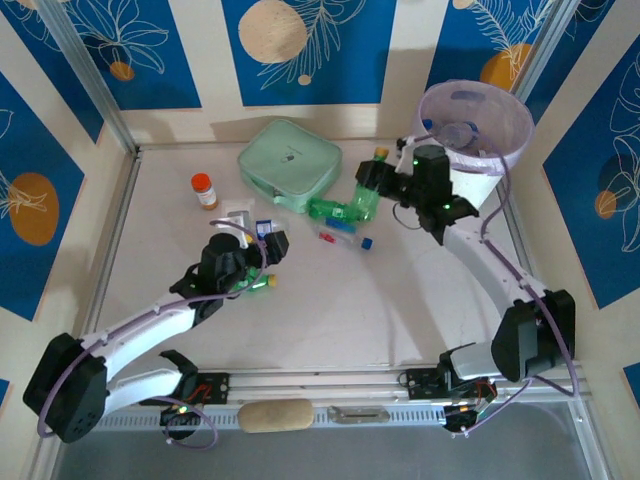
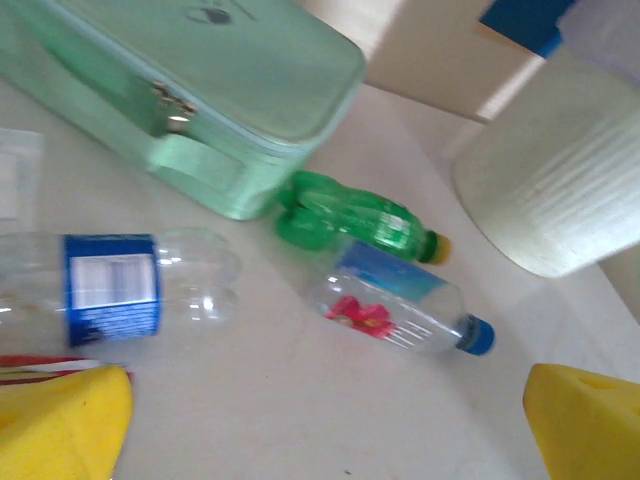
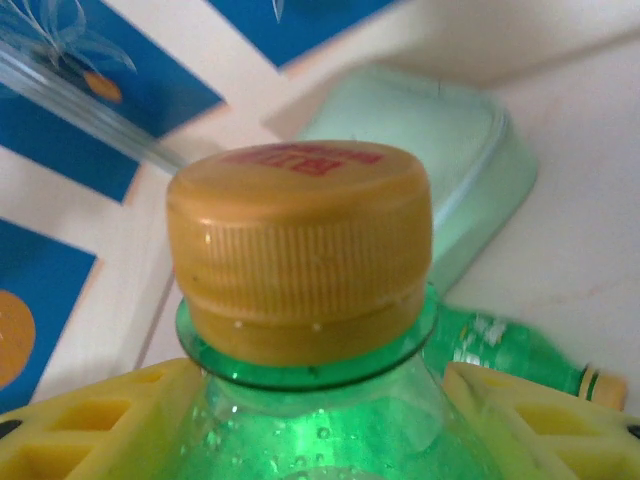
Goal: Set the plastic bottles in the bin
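Note:
My right gripper rises next, carries the green bottle outward over the bin's opening (image 1: 475, 115) and releases it there, because the bin's tall side blocks the way.
My right gripper (image 1: 372, 178) (image 3: 320, 400) is shut on the neck of a green plastic bottle (image 1: 366, 200) (image 3: 310, 430) with a yellow-orange cap (image 3: 300, 250), held above the table left of the bin (image 1: 470, 125). A second green bottle (image 1: 332, 210) (image 2: 355, 215) (image 3: 510, 350) lies on the table. Beside it lies a clear bottle with a blue cap (image 1: 345, 238) (image 2: 400, 305). My left gripper (image 1: 262, 250) (image 2: 325, 430) is open with nothing between its fingers (image 2: 60, 420). A clear bottle with a blue label (image 1: 265, 228) (image 2: 120, 285) lies just ahead of it to the left. The white bin wall (image 2: 560, 190) shows at the right.
A mint-green zip pouch (image 1: 288, 163) (image 2: 190, 90) (image 3: 440, 150) lies at the back middle of the table. An orange-capped pill bottle (image 1: 203, 190) stands to its left, and a small clear box (image 1: 237, 214) sits by my left gripper. Walls close the table on three sides.

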You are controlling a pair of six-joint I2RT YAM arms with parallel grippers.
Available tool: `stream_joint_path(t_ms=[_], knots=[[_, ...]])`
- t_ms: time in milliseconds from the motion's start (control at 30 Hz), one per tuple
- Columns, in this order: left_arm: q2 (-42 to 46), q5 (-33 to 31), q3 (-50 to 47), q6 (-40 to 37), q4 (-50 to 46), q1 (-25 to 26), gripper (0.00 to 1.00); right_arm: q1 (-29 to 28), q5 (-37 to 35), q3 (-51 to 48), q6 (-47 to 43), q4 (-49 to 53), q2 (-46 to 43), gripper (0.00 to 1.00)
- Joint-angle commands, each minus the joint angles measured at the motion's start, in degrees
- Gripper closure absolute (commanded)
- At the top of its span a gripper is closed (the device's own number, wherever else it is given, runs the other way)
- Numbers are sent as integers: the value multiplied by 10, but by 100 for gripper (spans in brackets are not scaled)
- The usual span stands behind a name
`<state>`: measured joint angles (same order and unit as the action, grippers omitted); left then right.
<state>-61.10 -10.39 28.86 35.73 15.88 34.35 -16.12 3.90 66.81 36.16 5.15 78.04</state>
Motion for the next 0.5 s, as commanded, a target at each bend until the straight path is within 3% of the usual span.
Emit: stream_joint_path(t_ms=[0,467], knots=[[13,-46,-18,12,-24,-6,0,36,-11,59,-34,20,-23,55],[-62,55,7,40,11,-6,0,153,-51,285,-79,35,74,55]])
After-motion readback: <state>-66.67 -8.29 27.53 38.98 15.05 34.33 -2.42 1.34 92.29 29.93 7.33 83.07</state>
